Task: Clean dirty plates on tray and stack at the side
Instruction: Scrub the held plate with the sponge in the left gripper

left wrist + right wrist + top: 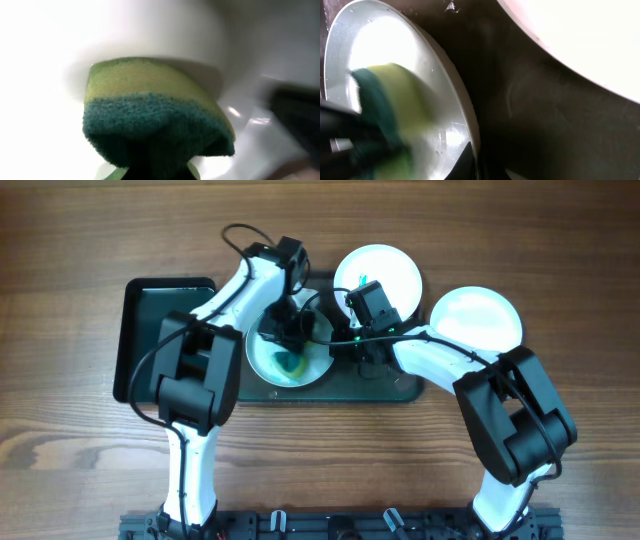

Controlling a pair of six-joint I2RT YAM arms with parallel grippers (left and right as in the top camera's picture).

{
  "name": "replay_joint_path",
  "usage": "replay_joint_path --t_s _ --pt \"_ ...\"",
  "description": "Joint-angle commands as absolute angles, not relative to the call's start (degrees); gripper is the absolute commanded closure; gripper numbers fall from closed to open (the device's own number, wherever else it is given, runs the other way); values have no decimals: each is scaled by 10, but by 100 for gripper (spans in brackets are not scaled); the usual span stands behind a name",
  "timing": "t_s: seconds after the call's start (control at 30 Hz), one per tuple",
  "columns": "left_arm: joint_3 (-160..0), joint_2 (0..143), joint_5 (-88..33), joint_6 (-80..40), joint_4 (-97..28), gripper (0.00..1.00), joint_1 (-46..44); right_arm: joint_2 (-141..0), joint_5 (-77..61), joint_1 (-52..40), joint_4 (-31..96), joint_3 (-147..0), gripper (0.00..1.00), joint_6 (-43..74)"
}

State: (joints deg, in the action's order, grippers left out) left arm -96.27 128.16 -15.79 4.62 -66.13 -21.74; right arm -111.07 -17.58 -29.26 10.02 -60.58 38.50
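Note:
My right gripper will rise, bring the blue plate (pixel 270 363) onto a white plate (pixel 476 328), lower it and release its rim, as the white plate is already outside the tray.
The pale blue plate (pixel 270 363) lies on the left part of the dark tray (pixel 400 388). My left gripper (pixel 290 345) is shut on a green and yellow sponge (pixel 150 110) and presses it onto this plate (pixel 45 75). My right gripper (pixel 345 345) is shut on the plate's right rim (pixel 465 115), one finger inside and one outside. One white plate (pixel 380 272) sits at the tray's far edge and also shows in the right wrist view (pixel 580 40). The other white plate (pixel 476 316) lies on the table to the right of the tray.
A smaller black tray (pixel 150 330) lies left of the big tray, partly under my left arm. The two arms meet over the tray's middle. Bare wooden table (pixel 90 450) surrounds the trays.

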Motion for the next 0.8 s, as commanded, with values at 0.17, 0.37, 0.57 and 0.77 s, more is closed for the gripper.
replay_joint_path --t_s 0.17,0.37,0.57,0.77 --pt "-947 1309 -133 46 -563 96 -227 -1123 -175 -294 103 -605 95 375" --pt "-947 1309 339 -478 -666 96 -215 -1123 -170 -294 103 -605 96 375" --pt "-947 1309 277 -479 -706 96 -227 -1123 -168 -294 103 -605 96 375" --pt "-947 1309 -131 -83 -521 96 -237 -1123 -168 -294 103 -605 96 375"
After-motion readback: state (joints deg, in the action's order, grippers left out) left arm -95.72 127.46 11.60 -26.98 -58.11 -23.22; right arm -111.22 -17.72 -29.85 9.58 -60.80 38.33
